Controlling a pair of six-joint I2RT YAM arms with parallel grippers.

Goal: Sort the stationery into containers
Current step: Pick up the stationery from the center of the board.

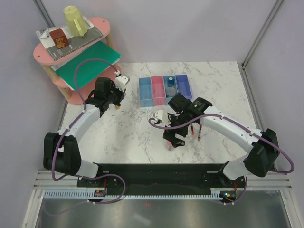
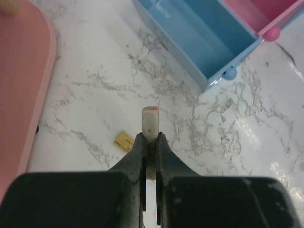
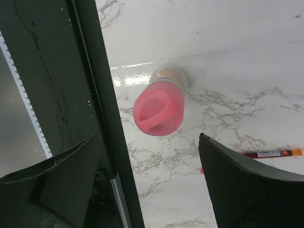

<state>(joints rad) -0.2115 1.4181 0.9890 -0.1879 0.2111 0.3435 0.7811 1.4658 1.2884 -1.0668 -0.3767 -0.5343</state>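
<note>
I should next move my left gripper outward, away from the pink shelf and over the light blue bin (image 2: 209, 38), then open it there, as the bottom of that bin has free space.
My left gripper (image 2: 150, 137) is shut on a small pale block (image 2: 150, 118) with a red mark on its end, held well above the marble. A tiny tan block (image 2: 123, 140) lies on the table to its left. The light blue bin (image 2: 209, 38) of the containers (image 1: 156, 95) is ahead to the right. A blue-capped bottle (image 1: 169, 81) stands in the third bin. My right gripper (image 3: 149, 142) is open, and the pink-capped tube (image 3: 159, 110) stands upright just beyond its fingers, untouched. A thin red pen (image 3: 273, 153) lies on the table to the right.
A pink three-level shelf (image 1: 97, 23) at the back left carries a yellow cup (image 1: 75, 20), a brown box (image 1: 59, 39) and a green mat (image 1: 88, 61). Its pink edge (image 2: 23, 71) is close on the left of my left gripper. The black base rail (image 3: 102, 118) runs beside my right gripper.
</note>
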